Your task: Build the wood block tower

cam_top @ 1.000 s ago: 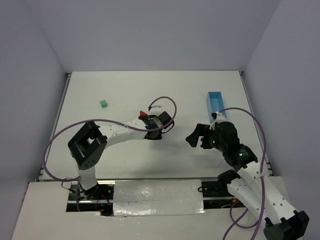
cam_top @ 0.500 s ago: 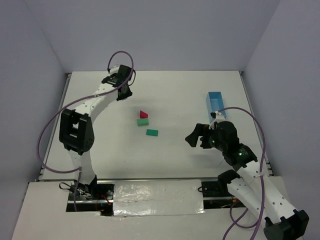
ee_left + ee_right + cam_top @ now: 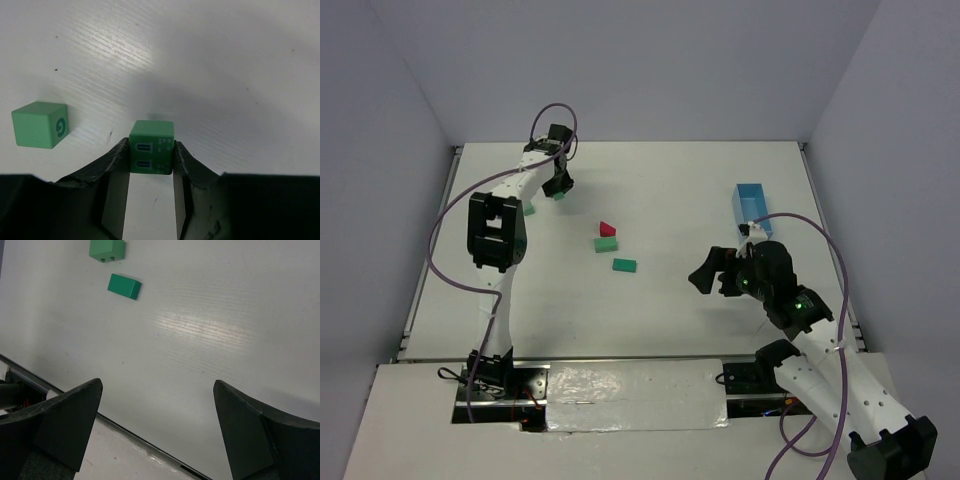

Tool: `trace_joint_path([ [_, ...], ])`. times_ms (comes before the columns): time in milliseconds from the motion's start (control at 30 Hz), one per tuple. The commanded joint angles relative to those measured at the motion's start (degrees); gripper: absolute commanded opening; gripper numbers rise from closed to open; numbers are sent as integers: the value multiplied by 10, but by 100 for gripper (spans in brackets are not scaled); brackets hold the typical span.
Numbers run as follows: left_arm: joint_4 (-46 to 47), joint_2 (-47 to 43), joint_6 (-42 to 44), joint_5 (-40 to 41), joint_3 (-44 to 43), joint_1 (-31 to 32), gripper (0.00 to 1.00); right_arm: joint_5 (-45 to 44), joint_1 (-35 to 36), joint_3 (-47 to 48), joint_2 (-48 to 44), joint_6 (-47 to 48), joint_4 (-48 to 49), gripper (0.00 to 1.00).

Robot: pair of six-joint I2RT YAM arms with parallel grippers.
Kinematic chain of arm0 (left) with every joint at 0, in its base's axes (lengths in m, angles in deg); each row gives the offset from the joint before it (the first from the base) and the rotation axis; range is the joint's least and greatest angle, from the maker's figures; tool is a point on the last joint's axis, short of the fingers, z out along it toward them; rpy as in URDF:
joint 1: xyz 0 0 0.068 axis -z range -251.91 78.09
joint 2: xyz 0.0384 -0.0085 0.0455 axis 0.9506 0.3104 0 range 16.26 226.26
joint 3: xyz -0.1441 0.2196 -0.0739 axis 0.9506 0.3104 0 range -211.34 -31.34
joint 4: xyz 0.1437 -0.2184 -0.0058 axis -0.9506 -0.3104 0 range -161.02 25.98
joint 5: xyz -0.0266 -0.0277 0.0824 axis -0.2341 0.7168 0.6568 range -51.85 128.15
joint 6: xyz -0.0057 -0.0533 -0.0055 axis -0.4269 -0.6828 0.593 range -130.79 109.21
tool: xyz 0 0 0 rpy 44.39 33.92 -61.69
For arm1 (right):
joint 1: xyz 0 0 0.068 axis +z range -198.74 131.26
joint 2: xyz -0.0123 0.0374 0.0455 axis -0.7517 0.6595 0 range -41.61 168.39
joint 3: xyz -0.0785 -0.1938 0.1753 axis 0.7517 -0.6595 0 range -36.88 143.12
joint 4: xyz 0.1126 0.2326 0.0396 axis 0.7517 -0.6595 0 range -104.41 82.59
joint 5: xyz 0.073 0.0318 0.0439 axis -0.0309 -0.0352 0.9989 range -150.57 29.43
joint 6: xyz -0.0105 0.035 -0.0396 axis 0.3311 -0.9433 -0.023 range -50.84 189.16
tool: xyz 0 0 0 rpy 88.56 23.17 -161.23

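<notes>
Next, the left gripper shifts left in the top view and releases its block on the tabletop beside the green cube (image 3: 528, 209), as a gap separates them.
My left gripper (image 3: 151, 159) is shut on a green block (image 3: 151, 136) printed with small windows, its fingertips pressing the block's two sides. A green cube (image 3: 39, 124) rests on the table just to its left. From above, the left gripper (image 3: 559, 188) is at the far left back of the table, with the cube (image 3: 528, 209) peeking out beside the arm. A red roof block (image 3: 607, 228), a green block (image 3: 606, 244) and a flat green block (image 3: 624, 265) lie mid-table. My right gripper (image 3: 706, 276) hangs open, holding nothing, to the right of them.
A light-blue tray (image 3: 751, 205) stands at the back right, behind the right arm. The right wrist view has the flat green block (image 3: 124, 286) and another green block (image 3: 107, 249) far ahead, and the table's near edge (image 3: 75, 401) below the fingers.
The left arm swung from mid-table to the far left back, uncovering the green blocks beside the red roof block, then edged nearer the green cube. The right arm stayed put.
</notes>
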Motion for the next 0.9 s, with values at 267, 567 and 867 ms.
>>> trace_joint_path([
  [267,-14,36,25,2,-23,-18,22,14,3,0,8,14,31,99],
  [567,-19,34,26,8,-21,-22,38,18,3,-1,8,15,30,99],
  [867,-20,12,34,8,-27,-23,53,21,3,-1,12,17,32,99],
])
